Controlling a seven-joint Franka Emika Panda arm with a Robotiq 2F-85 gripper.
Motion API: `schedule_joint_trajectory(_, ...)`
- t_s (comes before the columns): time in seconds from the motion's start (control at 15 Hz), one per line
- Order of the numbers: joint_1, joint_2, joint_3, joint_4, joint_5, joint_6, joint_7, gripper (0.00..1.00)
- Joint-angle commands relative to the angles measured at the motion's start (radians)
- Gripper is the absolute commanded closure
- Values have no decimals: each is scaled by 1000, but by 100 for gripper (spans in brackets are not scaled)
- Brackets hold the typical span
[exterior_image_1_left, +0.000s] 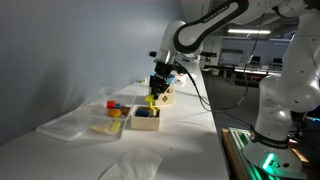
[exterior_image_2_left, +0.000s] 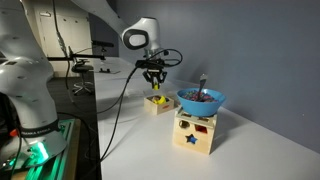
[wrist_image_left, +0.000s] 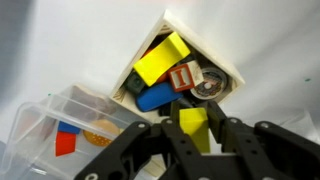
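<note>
The gripper turns square to the small wooden box below it next, then lowers the yellow block beside the dark round piece (wrist_image_left: 208, 88).
My gripper (wrist_image_left: 194, 128) is shut on a yellow block (wrist_image_left: 194, 122) and holds it above a small wooden box (wrist_image_left: 228, 66). The box holds a large yellow block (wrist_image_left: 160, 60), a blue piece (wrist_image_left: 155, 97), a red-and-white letter block (wrist_image_left: 184, 77) and a dark round piece (wrist_image_left: 208, 88). In both exterior views the gripper (exterior_image_1_left: 158, 88) (exterior_image_2_left: 154, 83) hangs just over this box (exterior_image_1_left: 165, 96) (exterior_image_2_left: 158, 103), with the yellow block (exterior_image_2_left: 155, 87) between its fingers.
A clear plastic container (wrist_image_left: 60, 130) with red and orange pieces lies beside the box. Another wooden box (exterior_image_1_left: 145, 118) and flat plastic lids (exterior_image_1_left: 70, 125) lie on the white table. A wooden shape-sorter box (exterior_image_2_left: 196, 132) carries a blue bowl (exterior_image_2_left: 201, 101).
</note>
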Motion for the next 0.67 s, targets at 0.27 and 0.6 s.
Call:
schedule_joint_trajectory(0.27,104,-75,-72,-75,133,-76,101,92)
schedule_joint_trajectory(0.6,108,-42,-70,-54,104,-68,150,68)
